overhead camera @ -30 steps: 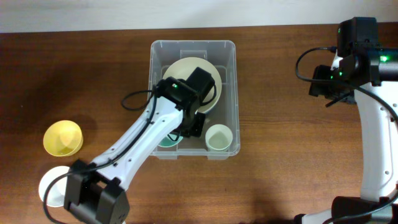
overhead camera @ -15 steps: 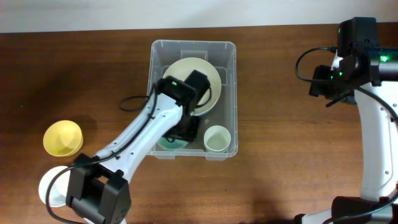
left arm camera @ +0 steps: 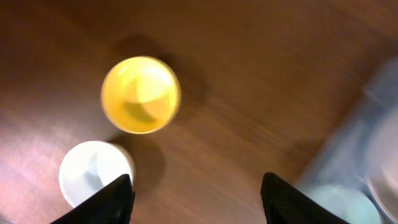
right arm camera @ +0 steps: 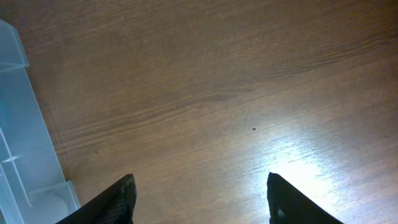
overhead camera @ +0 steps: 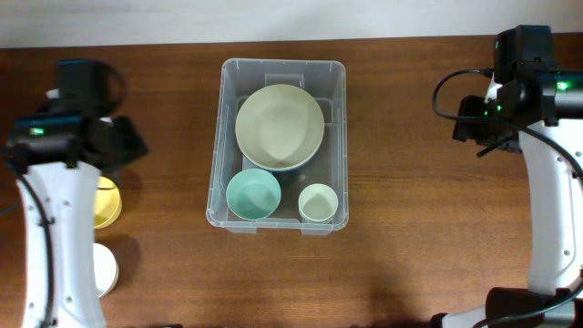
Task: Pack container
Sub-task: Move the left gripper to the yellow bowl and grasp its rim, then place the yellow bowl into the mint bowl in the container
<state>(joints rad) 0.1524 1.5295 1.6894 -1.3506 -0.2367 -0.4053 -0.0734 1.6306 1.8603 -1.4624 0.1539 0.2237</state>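
Note:
The yellow bowl (left arm camera: 141, 94) still lies on the wood outside the container, so the robot will lower its open left gripper onto the bowl's rim nearest the container (left arm camera: 178, 104).
The clear plastic container (overhead camera: 219, 137) stands at mid-table. Inside it are a large cream bowl (overhead camera: 279, 128), a teal bowl (overhead camera: 253, 194) at the front left and a pale green cup (overhead camera: 318, 202) at the front right. My left gripper (left arm camera: 198, 200) is open and empty, hovering over the table at the far left. A yellow bowl (left arm camera: 141, 94) and a white bowl (left arm camera: 93, 173) lie below it. The container's edge (left arm camera: 379, 124) is a blur at the right of the left wrist view. My right gripper (right arm camera: 199, 200) hangs open over bare wood, right of the container's corner (right arm camera: 25, 143).
In the overhead view my left arm (overhead camera: 55, 210) partly covers the yellow bowl (overhead camera: 108, 202) and the white bowl (overhead camera: 104, 269) near the left edge. My right arm (overhead camera: 547, 182) stands along the right edge. A pale wall runs along the far side of the table.
My left gripper opened and let go of the teal bowl inside the container. The left arm then pulled out and swung to the far left. The right arm has not moved.

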